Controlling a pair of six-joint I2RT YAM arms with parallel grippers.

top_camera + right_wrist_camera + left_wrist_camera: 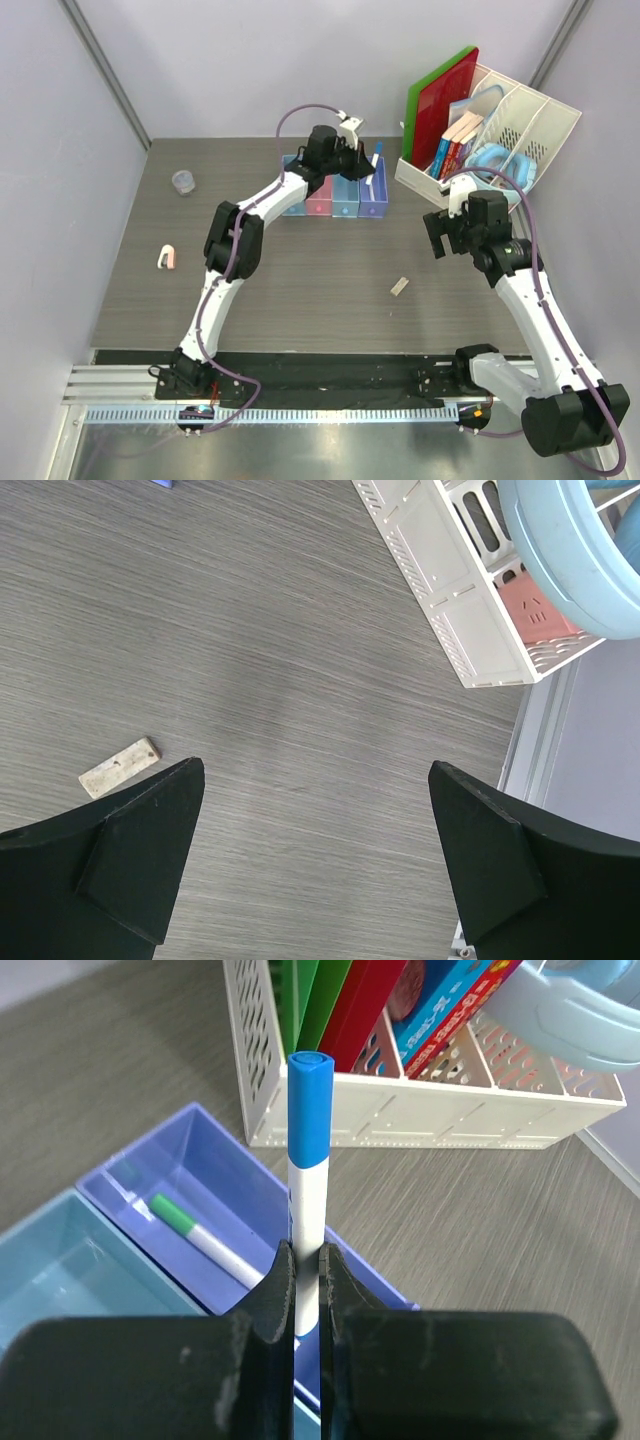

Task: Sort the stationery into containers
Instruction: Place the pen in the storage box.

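The lavender tray with the green-tipped white pen is below, so my left gripper will next lower the blue-tipped white marker [308, 1110] beside that pen and release it.
My left gripper [308, 1260] is shut on the blue-tipped white marker [308, 1110] and holds it above the lavender tray [205, 1155]. The white pen with a green tip [200, 1235] lies inside that tray. The light blue tray [60, 1270] is next to it. In the top view the four trays [345, 197] stand in a row at the back, with the left gripper [352, 148] over them. My right gripper [315, 780] is open and empty above the table, to the right of the whitish eraser [120, 767]. The eraser [400, 287] lies mid-table. A pinkish-white roll [167, 257] lies at the left.
The white slotted file rack [500, 125] with books and light-blue headphones [497, 160] stands at the back right, close to the lavender tray. A small translucent cylinder [183, 181] stands at the back left. Grey walls close the table on both sides.
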